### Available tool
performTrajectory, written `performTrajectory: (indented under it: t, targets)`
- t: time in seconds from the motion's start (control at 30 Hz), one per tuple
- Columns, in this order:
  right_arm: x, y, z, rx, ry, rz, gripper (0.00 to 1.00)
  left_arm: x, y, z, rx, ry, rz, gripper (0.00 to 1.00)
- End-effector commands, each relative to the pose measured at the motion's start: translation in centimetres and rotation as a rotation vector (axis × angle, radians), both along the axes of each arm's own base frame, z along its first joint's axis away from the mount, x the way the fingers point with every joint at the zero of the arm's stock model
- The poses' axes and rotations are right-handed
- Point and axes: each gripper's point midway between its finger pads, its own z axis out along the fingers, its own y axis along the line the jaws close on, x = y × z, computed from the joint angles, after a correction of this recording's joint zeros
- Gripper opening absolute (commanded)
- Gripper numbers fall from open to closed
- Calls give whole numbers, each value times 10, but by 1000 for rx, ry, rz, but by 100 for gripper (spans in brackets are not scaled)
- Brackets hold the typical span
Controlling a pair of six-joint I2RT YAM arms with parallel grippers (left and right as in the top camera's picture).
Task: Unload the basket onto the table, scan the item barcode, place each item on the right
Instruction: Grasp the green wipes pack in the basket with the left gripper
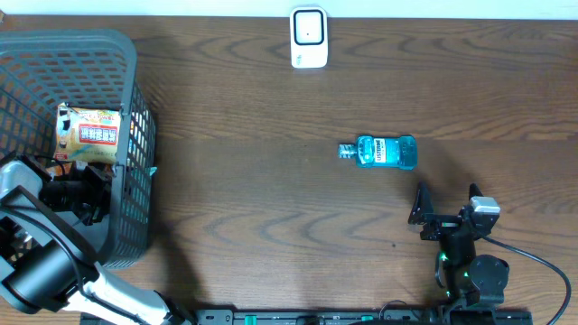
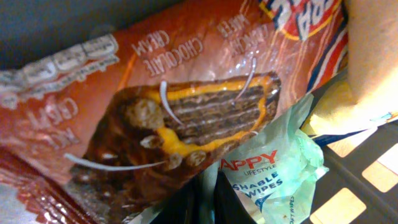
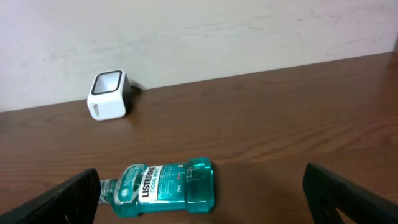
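Note:
The pale green wipes pack (image 2: 267,177) lies at my left gripper's fingertips, partly under the wafer pack, so that gripper draws up empty and opens above it next.
My left gripper (image 1: 86,190) is down inside the grey basket (image 1: 137,99), just below an orange wafer pack (image 1: 88,135). In the left wrist view its fingers stand together, shut (image 2: 207,190) on a thin fold of a pale green wipes pack (image 2: 267,177). The chocolate cream wafer pack (image 2: 186,106) lies over the wipes and fills most of that view. My right gripper (image 1: 447,200) is open above the table, near the front edge. A blue mouthwash bottle (image 1: 386,152) (image 3: 165,186) lies on its side just beyond it. The white barcode scanner (image 1: 308,36) (image 3: 109,95) stands at the back edge.
The basket takes up the table's left side, and its solid grey floor shows under the packs. Bare brown wood lies between the basket, the bottle and the scanner.

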Motion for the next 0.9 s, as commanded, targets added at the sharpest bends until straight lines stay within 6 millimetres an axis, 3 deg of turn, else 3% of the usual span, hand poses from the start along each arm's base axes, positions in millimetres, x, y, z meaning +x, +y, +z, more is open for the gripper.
performTrajectory:
  t: [0.0,0.17,0.2,0.37,0.6,0.67,0.77,0.87]
  targets:
    - [0,0,-1,-12,3,0,99,-13,-5,-14,1,128,-6,7]
    - [0,0,-1,-12,3,0,99,13,21,36,88,43,53,7]
    - [0,0,-1,-12,3,0,99,22,30,61,133,-4,72,7]
    - [0,0,-1,-12,3,0,99,37,45,123,258,-137,130,7]
    - [0,0,-1,-12,3,0,99,33,49,201,450,-325,187,7]
    - [0,0,-1,-12,3,0,99,30,45,247,555,-470,196,7]
    - [0,0,-1,-11,3,0,99,20,37,299,678,-632,208,7]
    - [0,0,-1,-12,3,0,99,2,30,328,755,-686,268,8]
